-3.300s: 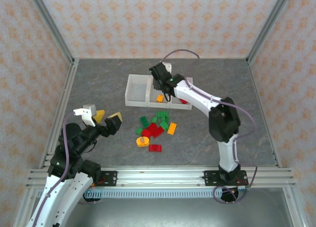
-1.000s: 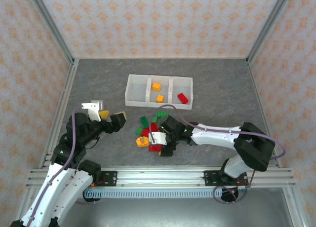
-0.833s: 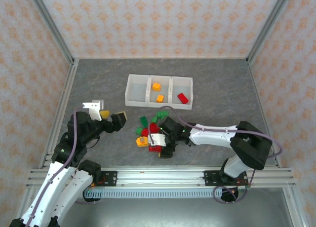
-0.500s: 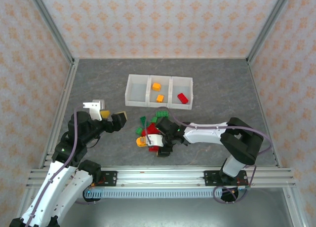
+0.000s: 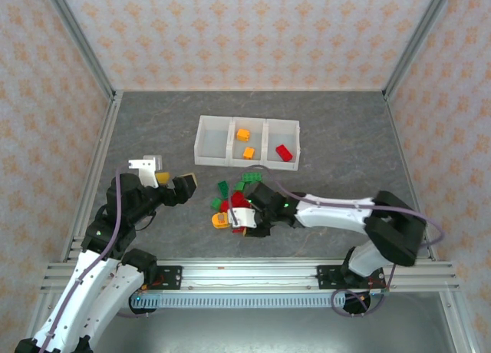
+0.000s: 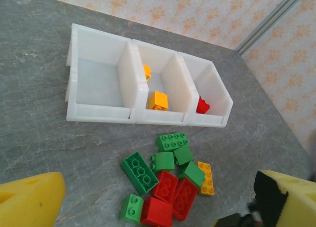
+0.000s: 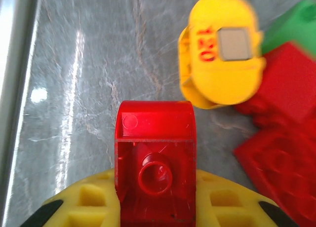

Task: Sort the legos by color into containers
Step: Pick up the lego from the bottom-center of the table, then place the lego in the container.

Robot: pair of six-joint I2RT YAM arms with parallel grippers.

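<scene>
The right gripper lifts the red brick up and outward next, over the bin with the red brick (image 5: 282, 141), and releases it there, since that bin holds the same color.
The legos lie in a loose pile (image 5: 244, 190) of green, red and orange bricks mid-table, just in front of the containers (image 5: 201, 142). My right gripper (image 5: 245, 222) is low at the pile's near edge, shut on a red brick (image 7: 155, 158) held between its yellow pads. Just beyond that brick lies a round orange piece (image 7: 220, 49). My left gripper (image 5: 172, 183) hovers open to the left of the pile, holding nothing. In the left wrist view a long green brick (image 6: 139, 171) and flat red bricks (image 6: 175, 192) lie between its fingertips (image 6: 29, 202).
The three joined white bins (image 6: 98, 113) stand in a row: the left one has nothing in it, the middle holds two orange bricks (image 6: 158, 99), the right one a red brick (image 6: 202, 106). An aluminium rail (image 5: 245, 275) runs along the near table edge.
My right gripper has closed on the red brick at the near edge of the pile after coming down from over the bins. The left arm has shifted slightly to the right, open.
</scene>
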